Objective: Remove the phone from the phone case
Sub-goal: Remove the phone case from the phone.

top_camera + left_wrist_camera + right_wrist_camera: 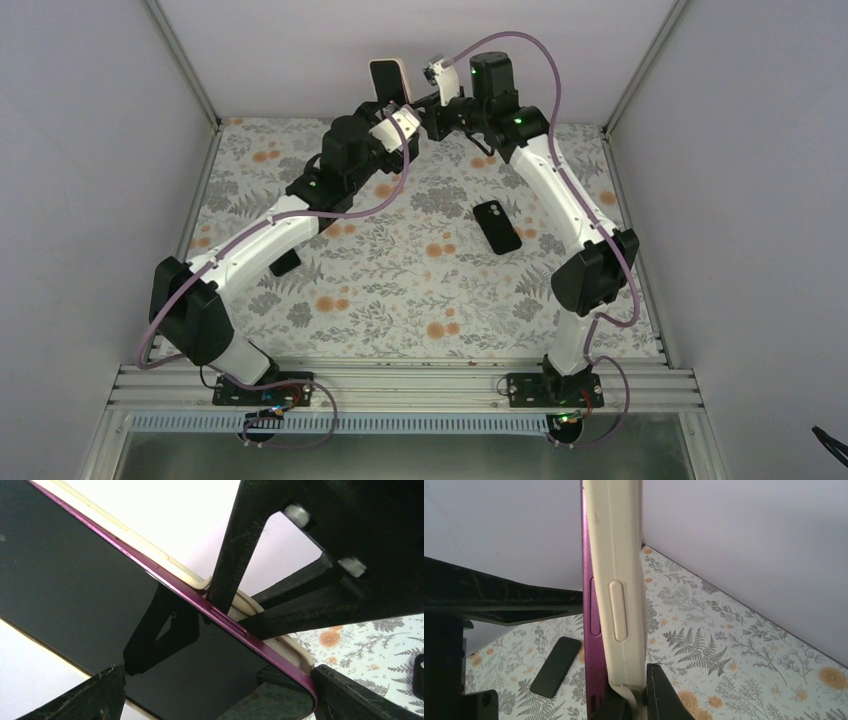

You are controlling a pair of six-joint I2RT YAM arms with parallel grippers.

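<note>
The cream case point(621, 580) will be released on the mat's clear middle, below my right gripper and toward my base, so it moves back and down next.
A phone point(383, 80) with a black screen point(75, 580) and magenta frame point(225, 620) is held upright in the air at the back of the table. Its cream case point(621, 580) is peeling away from the frame along one edge point(270, 612). My left gripper point(220, 692) is open wide across the phone's width, with one finger point(100, 697) at each side. My right gripper point(636, 702) is shut on the case's edge, and the case wall is pulled off the magenta frame point(591, 645) at the fingers. The two grippers meet at the phone in the top view, the left one point(398, 118) and the right one point(432, 88).
A flat black phone-shaped object point(497, 226) lies on the floral table mat right of centre; it also shows at the right edge of the left wrist view point(555, 666). A small dark object point(285, 262) lies under the left arm. White walls close the back and sides.
</note>
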